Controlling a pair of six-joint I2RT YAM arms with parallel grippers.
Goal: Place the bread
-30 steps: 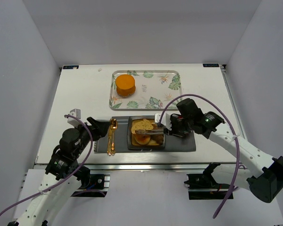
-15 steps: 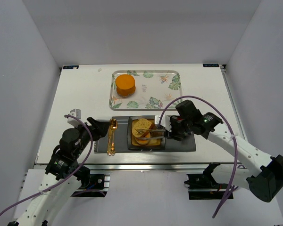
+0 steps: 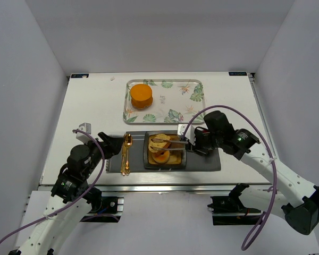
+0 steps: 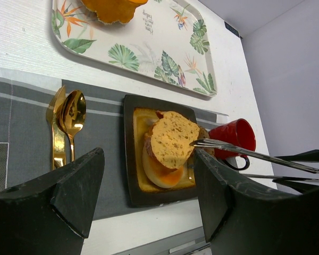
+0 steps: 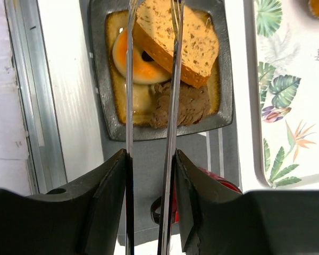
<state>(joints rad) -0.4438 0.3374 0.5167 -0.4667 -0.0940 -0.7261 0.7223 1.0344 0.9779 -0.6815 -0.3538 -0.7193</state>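
The bread already leans on the donut, so my right gripper will next carry the tongs past the red mug, turning them outward, and down onto empty table (image 3: 235,160).
The bread (image 3: 160,141) is a tan speckled slice with a brown crust. It leans tilted on an orange-glazed donut (image 5: 135,64) in the dark square plate (image 3: 147,159). It also shows in the left wrist view (image 4: 173,139) and the right wrist view (image 5: 175,40). My right gripper (image 3: 194,142) is shut, holding metal tongs (image 5: 171,106), whose arms reach left over the plate. One tong tip touches the bread's edge (image 4: 194,142); I cannot tell whether the tongs pinch it. My left gripper (image 3: 114,144) is open and empty, left of the plate.
A dark brown wedge (image 5: 181,106) lies in the plate beside the donut. A red mug (image 4: 231,139) stands right of the plate on the grey placemat (image 3: 202,162). A gold knife and a gold spoon lie left of the plate. A floral tray (image 3: 191,90) with an orange object (image 3: 141,95) sits behind.
The bread went from flat above the plate to tilted down onto the donut. My right gripper with the tongs drew back slightly to the right. The left arm has not moved.
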